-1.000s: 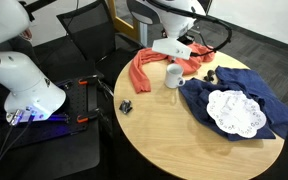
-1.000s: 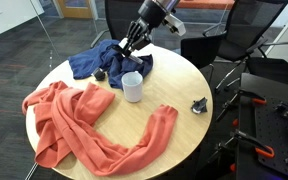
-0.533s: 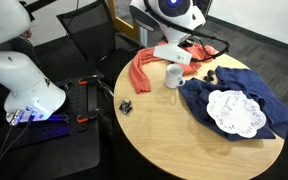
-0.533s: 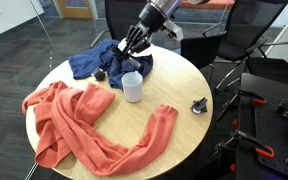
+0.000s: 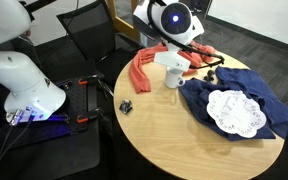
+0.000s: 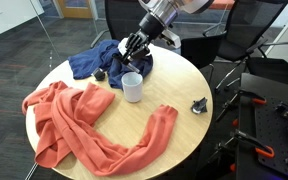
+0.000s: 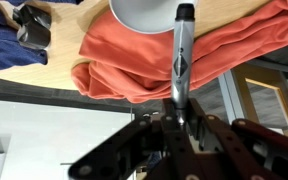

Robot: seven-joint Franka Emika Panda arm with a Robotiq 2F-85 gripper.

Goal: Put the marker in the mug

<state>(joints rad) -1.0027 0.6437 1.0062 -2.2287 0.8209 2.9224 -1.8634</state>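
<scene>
My gripper shifts slightly toward the white mug next, then lowers the marker's dark tip to its opening (image 5: 173, 69) (image 7: 147, 8).
The white mug (image 5: 172, 76) stands on the round wooden table (image 5: 174, 135), between an orange cloth and a blue cloth; it also shows in the other exterior view (image 6: 132, 86). My gripper (image 6: 134, 52) hangs just above and behind the mug. In the wrist view the gripper (image 7: 179, 112) is shut on the marker (image 7: 181, 55), a thin grey stick with a dark tip. The tip points at the mug's rim (image 7: 149, 10), which is cut off by the top edge of the frame.
An orange cloth (image 6: 79, 120) covers one side of the table and a blue cloth (image 5: 239, 100) with a white doily (image 5: 234, 112) covers another. A small black clip (image 6: 199, 105) lies near the edge. A chunky black object (image 7: 34, 25) sits by the blue cloth.
The arm has come down and the gripper with the marker has moved closer over the mug. The mug and the cloths have not moved.
</scene>
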